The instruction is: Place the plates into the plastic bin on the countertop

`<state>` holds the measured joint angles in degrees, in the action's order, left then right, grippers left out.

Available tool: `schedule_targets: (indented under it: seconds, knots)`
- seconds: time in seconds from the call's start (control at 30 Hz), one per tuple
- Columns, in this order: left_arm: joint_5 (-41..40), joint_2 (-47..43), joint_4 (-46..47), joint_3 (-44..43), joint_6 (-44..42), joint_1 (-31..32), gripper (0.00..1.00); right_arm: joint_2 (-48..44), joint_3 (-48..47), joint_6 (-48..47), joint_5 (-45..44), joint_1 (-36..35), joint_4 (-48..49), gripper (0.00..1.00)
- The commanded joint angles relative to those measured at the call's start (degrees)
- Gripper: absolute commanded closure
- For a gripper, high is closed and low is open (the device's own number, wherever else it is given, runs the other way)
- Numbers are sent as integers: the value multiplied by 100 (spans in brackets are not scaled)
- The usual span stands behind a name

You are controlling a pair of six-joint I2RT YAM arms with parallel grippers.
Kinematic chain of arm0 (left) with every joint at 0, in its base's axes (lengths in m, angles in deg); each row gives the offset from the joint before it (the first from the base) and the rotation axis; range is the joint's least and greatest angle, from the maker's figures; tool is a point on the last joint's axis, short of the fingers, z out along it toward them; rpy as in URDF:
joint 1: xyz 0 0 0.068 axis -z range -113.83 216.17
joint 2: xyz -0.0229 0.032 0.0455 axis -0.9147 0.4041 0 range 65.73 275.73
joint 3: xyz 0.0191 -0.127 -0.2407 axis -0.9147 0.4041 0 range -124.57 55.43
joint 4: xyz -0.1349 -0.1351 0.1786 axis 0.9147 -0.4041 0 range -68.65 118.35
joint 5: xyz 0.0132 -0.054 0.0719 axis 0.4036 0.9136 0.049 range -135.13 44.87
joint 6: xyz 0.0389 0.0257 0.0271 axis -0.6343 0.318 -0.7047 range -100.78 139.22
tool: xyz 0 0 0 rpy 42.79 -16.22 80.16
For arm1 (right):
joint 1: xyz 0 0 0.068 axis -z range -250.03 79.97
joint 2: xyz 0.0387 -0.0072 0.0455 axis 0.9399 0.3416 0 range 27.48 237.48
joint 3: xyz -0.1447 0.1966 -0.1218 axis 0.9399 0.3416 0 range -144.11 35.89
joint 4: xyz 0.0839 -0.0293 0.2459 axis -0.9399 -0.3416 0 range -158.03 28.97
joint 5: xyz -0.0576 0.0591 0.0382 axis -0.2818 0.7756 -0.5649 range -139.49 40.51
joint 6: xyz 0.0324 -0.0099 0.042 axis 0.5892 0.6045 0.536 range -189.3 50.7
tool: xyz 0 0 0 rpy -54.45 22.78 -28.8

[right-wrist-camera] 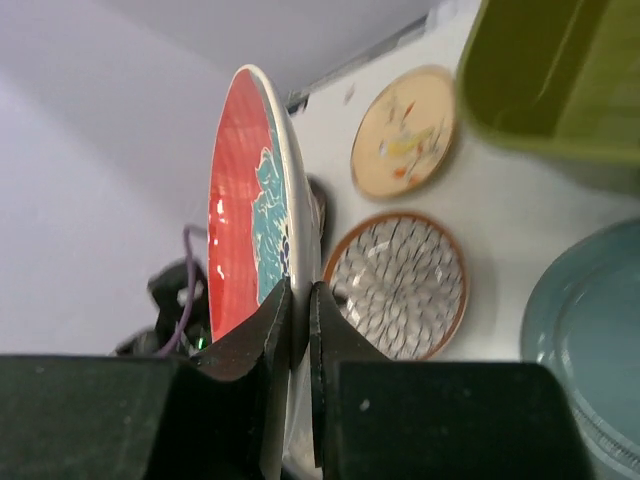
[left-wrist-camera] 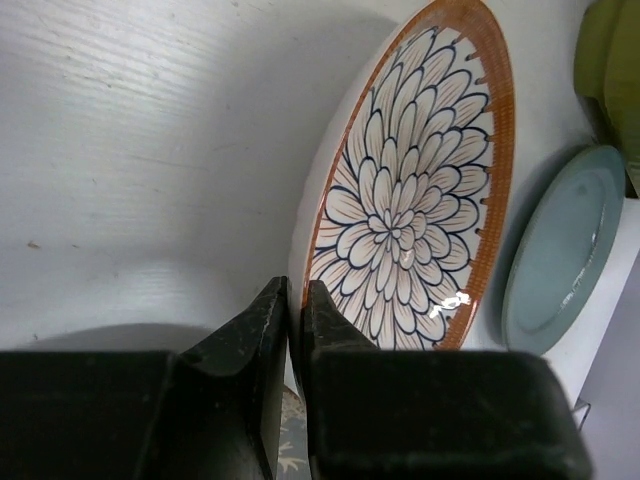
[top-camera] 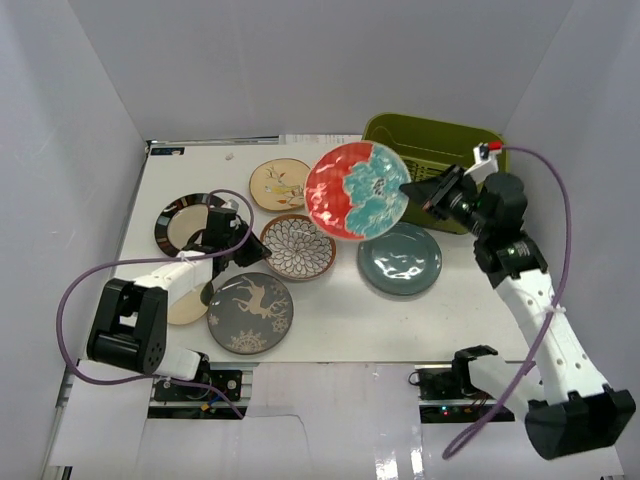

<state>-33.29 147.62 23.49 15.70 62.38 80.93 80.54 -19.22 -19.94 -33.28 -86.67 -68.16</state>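
My right gripper swings the red plate outward over the open olive-green bin next, then lowers it inside and releases it, since it still hangs beside the bin.
My right gripper is shut on the rim of the red plate with the teal flower and holds it tilted above the countertop, beside the olive-green bin. In the right wrist view the jaws pinch this plate edge-on. My left gripper is shut on the left rim of the brown-rimmed lattice plate; the left wrist view shows its jaws clamped on that rim. The teal-grey plate lies right of it.
The tan floral plate, the black-rimmed beige plate and the grey deer plate lie on the countertop. The small cream plate is partly under my left arm. White walls enclose the table on three sides.
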Motion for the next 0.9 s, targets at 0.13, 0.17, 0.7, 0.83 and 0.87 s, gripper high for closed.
schedule_targets:
  seconds: [0.13, 0.17, 0.7, 0.83, 0.87]
  knots:
    - [837, -1138, 293, -26, 272, 62, 100, 1381, -2002, 102, 234, 1594, 1329, 92]
    - [890, -1218, 293, -35, 298, 62, 100, 1565, -2169, 48, 216, 1890, 1207, 92]
    - [1567, -2054, 267, -650, 466, 167, 100, 4097, -3110, -1420, 206, 2491, 828, 92]
    - [1550, -2054, 232, -843, 492, 255, 100, 4555, -3076, -1508, 435, 2456, 915, 92]
    - [1524, -2045, 231, -957, 492, 299, 100, 4643, -2954, -1526, 479, 2447, 942, 92]
